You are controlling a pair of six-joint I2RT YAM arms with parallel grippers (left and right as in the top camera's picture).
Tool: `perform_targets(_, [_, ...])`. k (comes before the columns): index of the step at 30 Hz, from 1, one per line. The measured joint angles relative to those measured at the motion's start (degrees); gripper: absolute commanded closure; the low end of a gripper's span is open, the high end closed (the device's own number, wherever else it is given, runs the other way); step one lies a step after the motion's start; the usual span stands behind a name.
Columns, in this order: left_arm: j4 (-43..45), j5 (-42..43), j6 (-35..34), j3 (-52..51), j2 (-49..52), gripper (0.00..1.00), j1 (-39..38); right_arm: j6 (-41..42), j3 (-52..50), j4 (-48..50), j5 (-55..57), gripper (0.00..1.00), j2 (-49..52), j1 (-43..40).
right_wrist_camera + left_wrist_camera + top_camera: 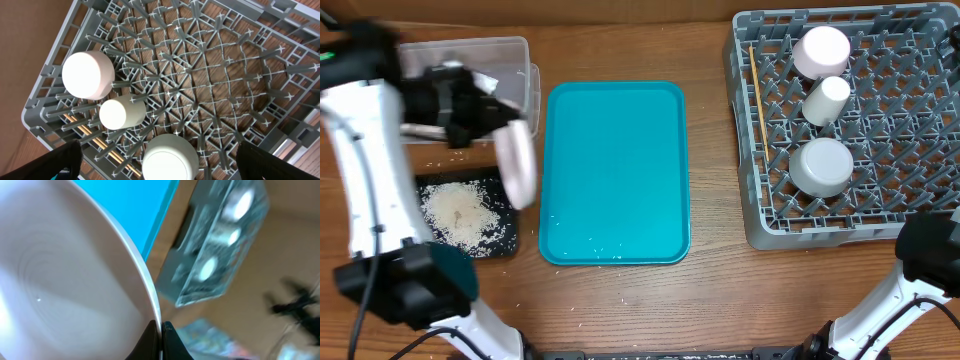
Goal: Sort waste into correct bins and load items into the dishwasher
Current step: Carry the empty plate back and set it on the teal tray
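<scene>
The plate's side is nearly bare of rice, so my left gripper should swing over the teal tray's open middle, lower the plate and release it.
My left gripper (498, 122) is shut on the rim of the large white plate (517, 162), which hangs tilted on edge above the black tray (510, 245). A heap of white rice (460, 212) lies in that tray. In the left wrist view the black fingertips (150, 340) pinch the plate (75, 280) at its edge. The grey dish rack (920, 120) holds an upturned white dish (820, 50), a white cup (827, 98), a grey bowl (821, 165) and chopsticks (757, 100). My right gripper (159, 152) hangs open above the rack (225, 65), over its back right corner.
The teal tray (615, 130) lies mid-table with a few rice grains near its front edge. A clear tub (510, 60) stands at the back left, mostly hidden by my left arm. Loose grains dot the wood round the black tray.
</scene>
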Motion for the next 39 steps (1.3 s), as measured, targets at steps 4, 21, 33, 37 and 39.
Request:
perform_targets(4, [4.52, -10.23, -4.09, -0.02, 0.13, 0.96, -12.66, 0.00, 0.00, 0.04, -0.02, 0.00, -0.02, 0.00])
perform_targets(21, [24.63, -50.90, -13.44, 0.00, 14.05, 0.96, -43.63, 0.00, 0.00, 0.02, 0.00, 0.00, 0.00, 0.00])
perform_targets(33, [22.60, -51.56, -14.56, -0.11, 23.08, 0.71, -44.96, 0.00, 0.00, 0.04, 0.00, 0.00, 0.00, 0.00])
perform_targets(37, [22.10, -51.56, -14.01, 0.09, 23.08, 0.64, -44.85, 0.02, 0.00, 0.02, 0.00, 0.00, 0.00, 0.00])
perform_targets(39, [20.85, -51.56, -13.84, 0.68, 23.08, 0.63, -44.65, 0.02, 0.00, 0.02, -0.02, 0.00, 0.00, 0.00])
